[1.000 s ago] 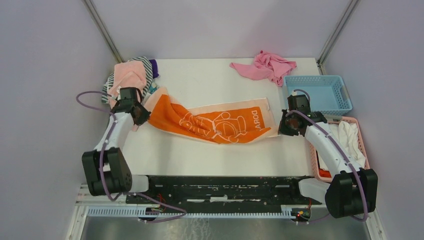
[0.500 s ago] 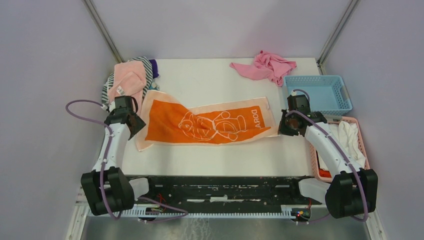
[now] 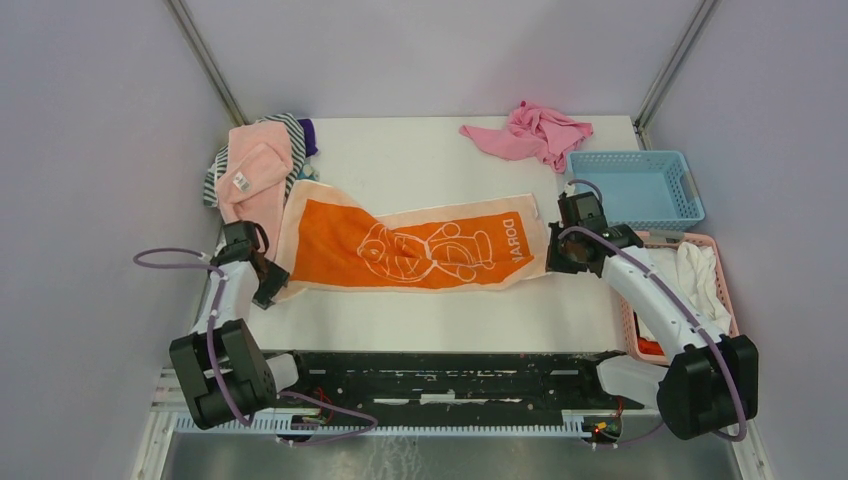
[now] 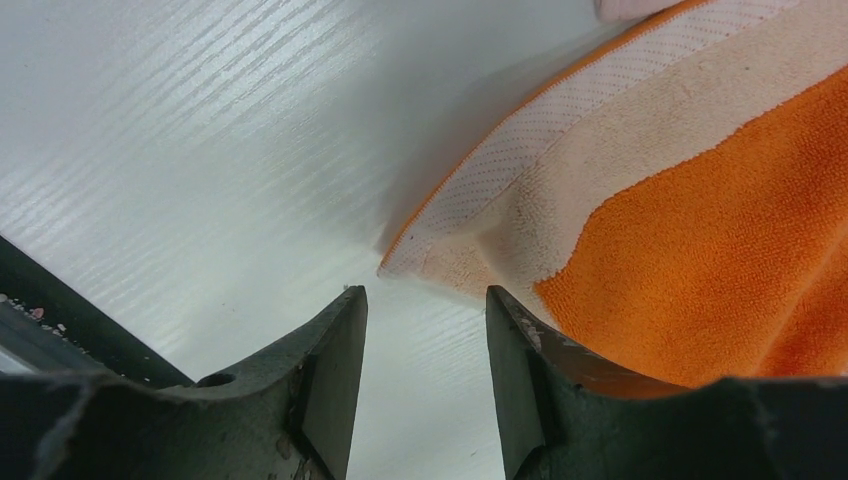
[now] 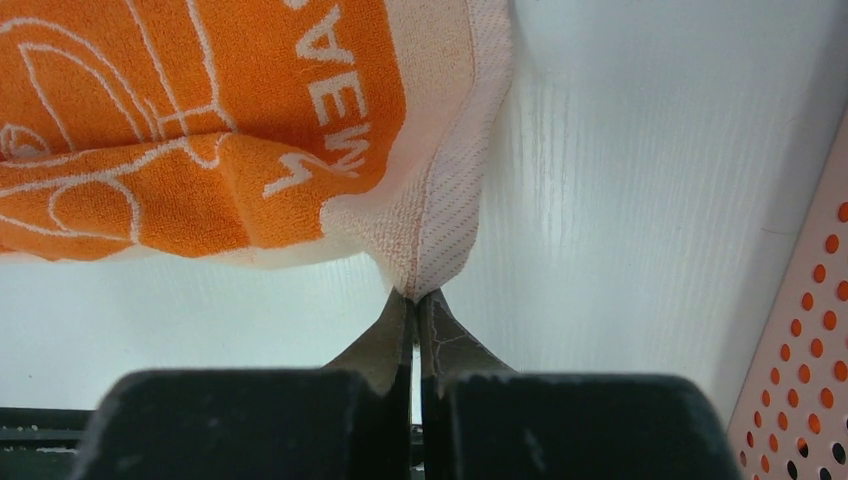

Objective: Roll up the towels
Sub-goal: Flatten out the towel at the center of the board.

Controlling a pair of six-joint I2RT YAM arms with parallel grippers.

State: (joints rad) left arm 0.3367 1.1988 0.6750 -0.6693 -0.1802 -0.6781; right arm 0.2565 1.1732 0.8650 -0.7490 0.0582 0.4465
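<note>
My left gripper is open and just short of the pale tip of the orange towel's loose near corner (image 3: 279, 298) (image 4: 404, 264), so next it should move gently outward until its fingers are on both sides of that corner.
The orange towel (image 3: 420, 250) with its white drawing lies spread across the middle of the table. My left gripper (image 3: 268, 282) stands open just short of the towel's near left corner (image 4: 450, 250), which lies flat beyond the left gripper (image 4: 425, 305) with nothing between the fingers. My right gripper (image 3: 553, 255) is shut on the towel's near right corner, and the dotted hem (image 5: 450, 220) is pinched at the tips of the right gripper (image 5: 416, 296). The pale pink towel (image 3: 255, 170) with a white label lies bunched at the back left.
A bright pink cloth (image 3: 530, 135) lies at the back. A blue basket (image 3: 635, 190) stands at the right, with a pink basket (image 3: 727, 295) holding white cloth (image 3: 700, 280) nearer. Striped fabric (image 3: 215, 170) pokes out beneath the pale pink towel. A black rail (image 3: 430, 370) runs along the near edge.
My left gripper opened, let go of the orange towel's left corner and drew back toward the near edge. The towel's left end now lies flat. The right gripper shifted slightly left with its corner.
</note>
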